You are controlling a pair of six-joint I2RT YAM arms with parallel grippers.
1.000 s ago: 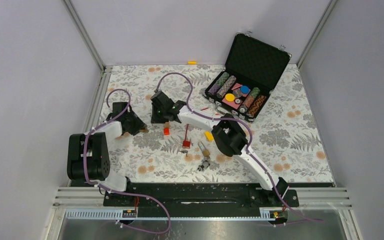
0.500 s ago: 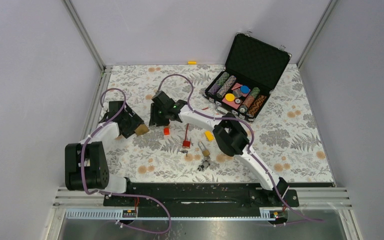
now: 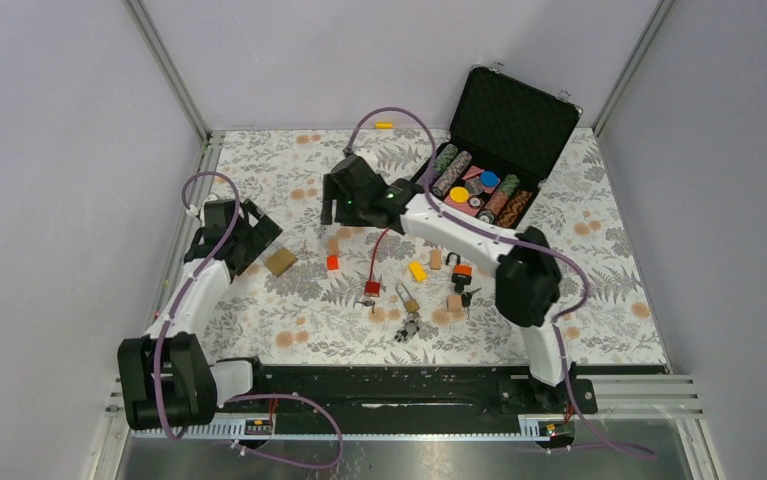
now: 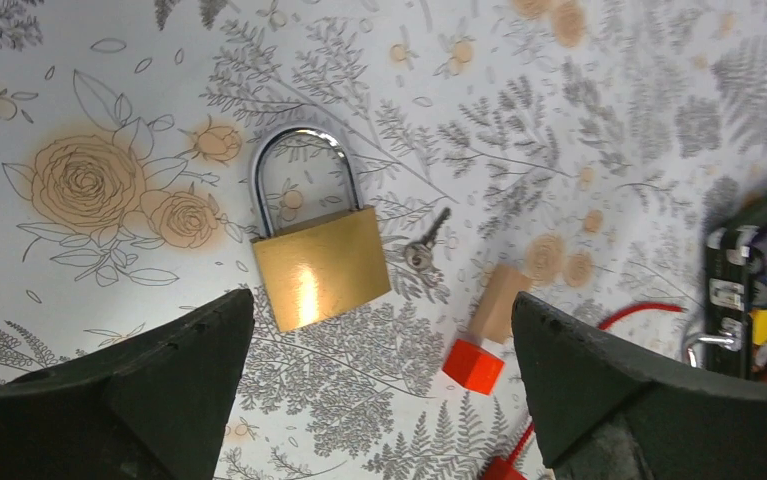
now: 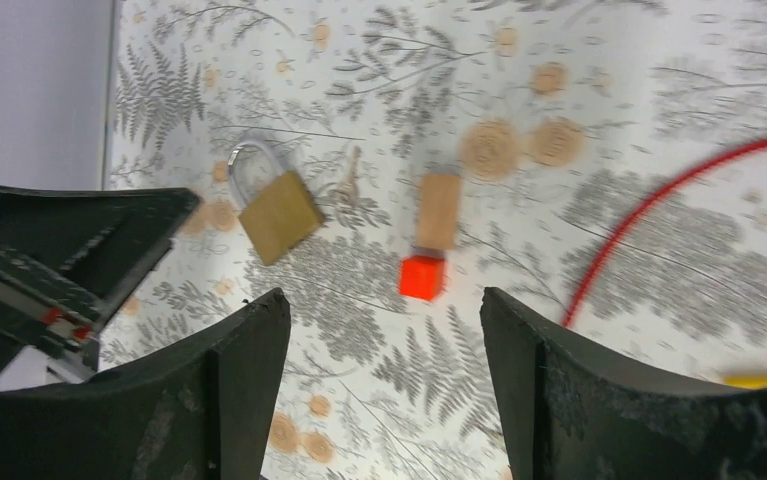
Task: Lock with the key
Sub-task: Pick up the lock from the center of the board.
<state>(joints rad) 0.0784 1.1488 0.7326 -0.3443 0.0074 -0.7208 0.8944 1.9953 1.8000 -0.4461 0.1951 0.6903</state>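
Observation:
Next, my right gripper lowers and moves back onto the near end of the red cable beside its red block, since the cable lies clear of other pieces there.
A brass padlock with a steel shackle lies flat on the floral table, also seen in the top view and the right wrist view. A small silver key lies on the table just off the lock body's corner, outside the lock; it shows faintly in the right wrist view. My left gripper hovers open above and just left of the padlock, holding nothing. My right gripper is open and empty, raised behind the lock toward the case.
A wooden block with a red cube lies right of the key. A red cable, other padlocks, a yellow block and wooden blocks lie mid-table. An open black poker-chip case stands back right.
Both grippers have opened and let go; the padlock and key now lie on the table. The left arm drew back to the left, the right arm lifted away toward the case.

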